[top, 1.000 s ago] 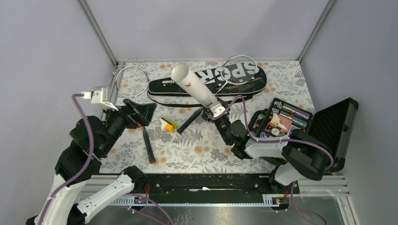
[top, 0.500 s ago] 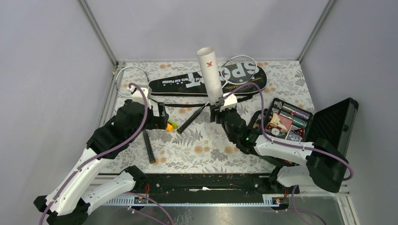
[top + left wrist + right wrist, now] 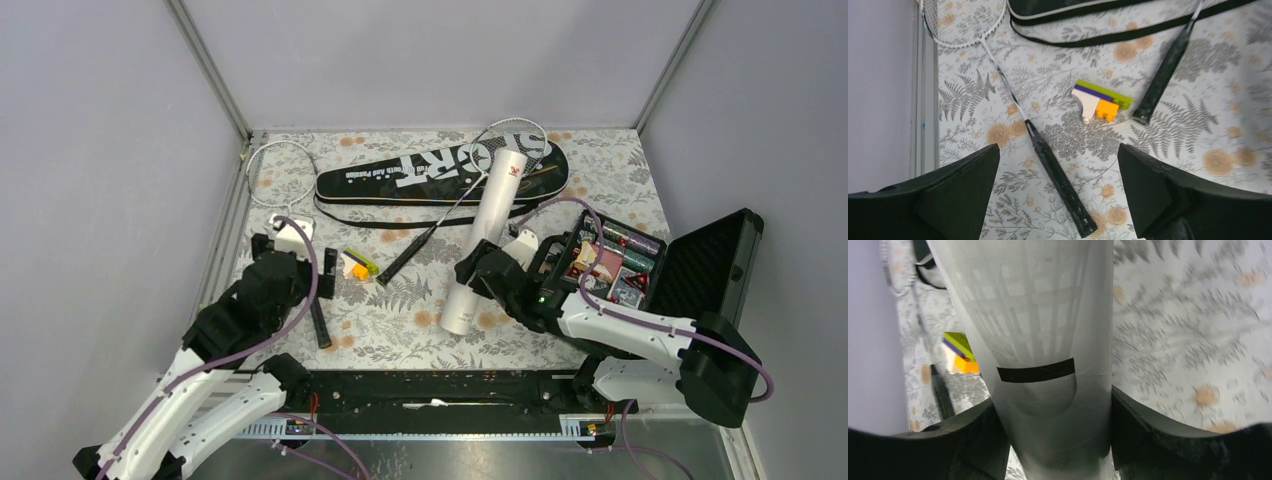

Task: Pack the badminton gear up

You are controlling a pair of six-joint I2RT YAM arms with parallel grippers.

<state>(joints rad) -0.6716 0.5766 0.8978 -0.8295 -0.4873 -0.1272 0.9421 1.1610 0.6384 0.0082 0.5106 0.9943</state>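
Observation:
I should next draw my right gripper back and down to the clear cloth beside the hard case and let go, since the far end of the tube overhangs the bag.
My right gripper is shut on the long white tube around its middle; the tube slants from over the bag down toward the near edge. In the right wrist view the tube fills the gap between both fingers. The black bag lettered "SPORT" lies at the back. One racket rests across it, its handle on the cloth. The other racket lies at the left, and its black handle runs between the fingers of my open left gripper, which hovers above it.
A small cluster of coloured toy bricks sits between the two racket handles. An open black hard case of foil-wrapped items stands at the right, close to my right arm. The metal frame rail borders the left edge.
The right arm swung the tube from standing up at the back to slanting down toward the near edge. The left gripper came down lower over the left racket's handle.

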